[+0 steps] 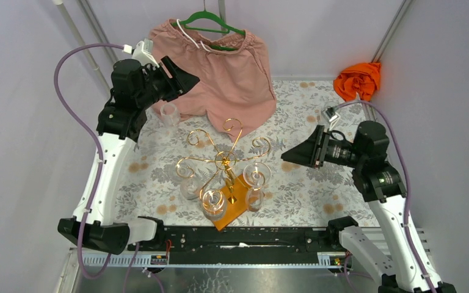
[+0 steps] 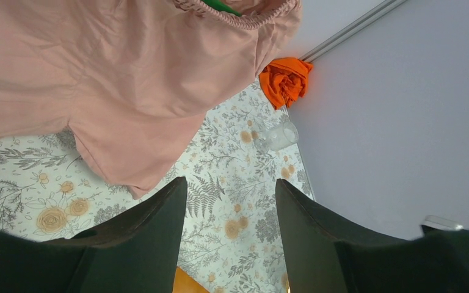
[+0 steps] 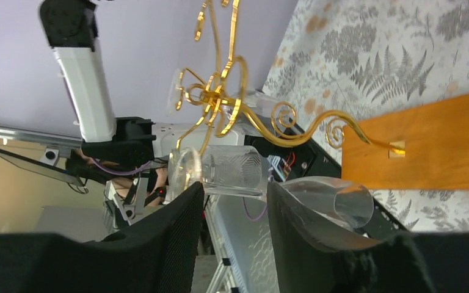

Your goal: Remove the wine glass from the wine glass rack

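My right gripper's open fingers stop short, so my right gripper will next go to the left in the top view and slightly back, onto the hanging glass's round foot (image 1: 259, 174) (image 3: 190, 171).
The gold wine glass rack (image 1: 223, 160) stands mid-table in its orange-brown wooden base (image 1: 237, 201). Several clear wine glasses hang upside down from its near arms, one at the front (image 1: 213, 202) and one on the right (image 1: 257, 175). My right gripper (image 1: 288, 156) is open just right of the rack, pointing at it. In the right wrist view its fingertips (image 3: 235, 196) frame a patterned wine glass (image 3: 235, 168), which lies beyond the tips; a second glass (image 3: 336, 204) lies outside the right finger. My left gripper (image 1: 189, 79) is open and raised at the back left, holding nothing (image 2: 231, 201).
Pink shorts (image 1: 223, 73) hang on a green hanger (image 1: 210, 23) at the back, just beside my left gripper. A loose glass (image 1: 170, 113) stands on the flowered cloth below it. An orange cloth (image 1: 358, 79) and another glass (image 1: 329, 115) lie at the back right corner.
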Motion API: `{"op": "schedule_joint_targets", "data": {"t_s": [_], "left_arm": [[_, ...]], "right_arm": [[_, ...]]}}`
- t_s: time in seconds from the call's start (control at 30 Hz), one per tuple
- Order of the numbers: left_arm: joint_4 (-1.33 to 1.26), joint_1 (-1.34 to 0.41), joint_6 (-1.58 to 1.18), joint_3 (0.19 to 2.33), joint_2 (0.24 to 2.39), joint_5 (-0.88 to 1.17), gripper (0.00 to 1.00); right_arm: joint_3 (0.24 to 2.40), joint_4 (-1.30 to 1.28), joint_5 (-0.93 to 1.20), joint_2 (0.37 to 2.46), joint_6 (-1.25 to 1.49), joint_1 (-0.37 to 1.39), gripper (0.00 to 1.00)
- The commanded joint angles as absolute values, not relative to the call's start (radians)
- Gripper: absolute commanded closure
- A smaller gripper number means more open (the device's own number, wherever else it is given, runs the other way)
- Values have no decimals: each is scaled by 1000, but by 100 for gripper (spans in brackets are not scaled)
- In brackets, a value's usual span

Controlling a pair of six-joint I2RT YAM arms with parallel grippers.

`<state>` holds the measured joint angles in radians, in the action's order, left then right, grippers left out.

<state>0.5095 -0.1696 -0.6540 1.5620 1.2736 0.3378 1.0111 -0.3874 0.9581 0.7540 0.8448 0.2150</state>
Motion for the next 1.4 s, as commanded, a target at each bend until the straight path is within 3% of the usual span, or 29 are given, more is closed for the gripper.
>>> {"op": "schedule_joint_targets", "data": {"t_s": [0.0,0.57,0.8,1.37], "left_arm": [[467,-176,-658,1548,1245,353,37],[473,-176,-648,1515,1210,335,37],[474,-176,-646,1508,1202,336,37],[476,-176,-644,1493,1189,334,37]], "right_arm": [[970,-312,917,742,917,286,50],[960,-200,793,818,966,546,50],[975,-187,738,835,975,625,62],[994,-228,673,815,986,632,95]]}}
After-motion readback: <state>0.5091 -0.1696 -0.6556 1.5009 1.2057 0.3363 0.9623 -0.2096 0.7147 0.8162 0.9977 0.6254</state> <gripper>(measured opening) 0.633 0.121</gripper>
